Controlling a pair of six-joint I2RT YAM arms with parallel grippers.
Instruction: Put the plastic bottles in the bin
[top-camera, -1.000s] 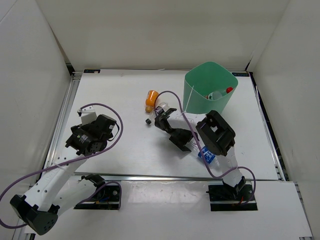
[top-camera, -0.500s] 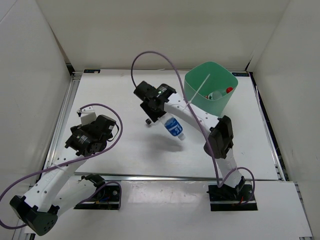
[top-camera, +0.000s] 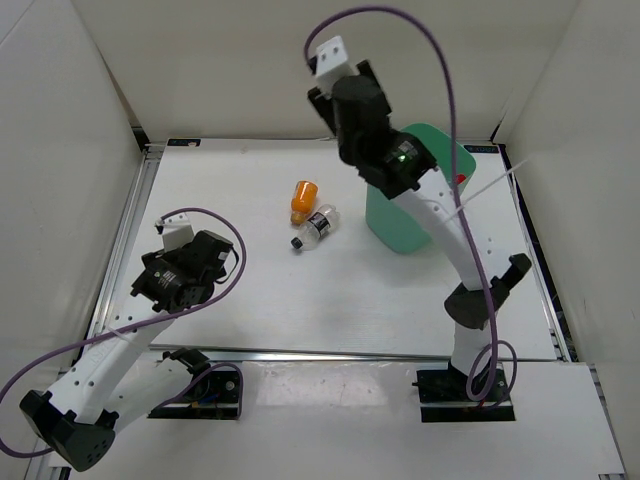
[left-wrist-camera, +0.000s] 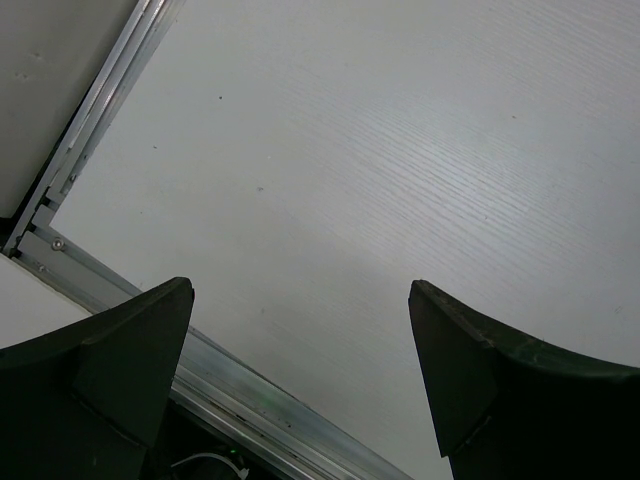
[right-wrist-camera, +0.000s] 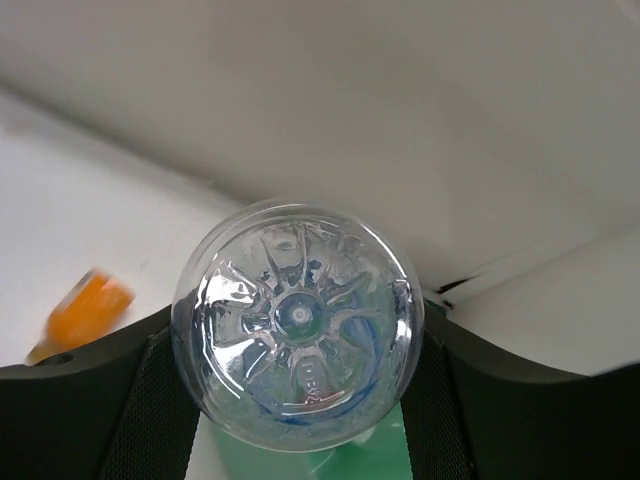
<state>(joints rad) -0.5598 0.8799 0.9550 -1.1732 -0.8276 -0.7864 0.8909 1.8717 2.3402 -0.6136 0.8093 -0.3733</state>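
Note:
I need to move my right gripper over to the right in the top view next, to the bin's opening (top-camera: 438, 152) (right-wrist-camera: 365, 455), and let go of the clear bottle there.
My right gripper (right-wrist-camera: 297, 330) is shut on a clear bottle with a blue label (right-wrist-camera: 297, 325), seen base-on. My right wrist (top-camera: 352, 100) is raised high over the mint-green bin (top-camera: 398, 226) and hides the held bottle in the top view. The bin's green shows below the bottle in the right wrist view (right-wrist-camera: 300, 465). A red-capped bottle (top-camera: 459, 180) lies inside the bin. The orange bottle (top-camera: 303, 200) and the clear bottle with a black cap (top-camera: 316, 227) lie on the table left of the bin. My left gripper (left-wrist-camera: 300, 380) is open and empty at the table's front left (top-camera: 178, 272).
White walls enclose the table on three sides. A metal rail (left-wrist-camera: 230, 385) runs along the near edge under my left gripper. The right arm's purple cable (top-camera: 440, 60) arcs over the bin. The orange bottle shows blurred in the right wrist view (right-wrist-camera: 85, 305).
My right arm has picked the blue-label bottle off the table's middle, carried it up and back, and now holds it high over the bin. The left arm has not moved.

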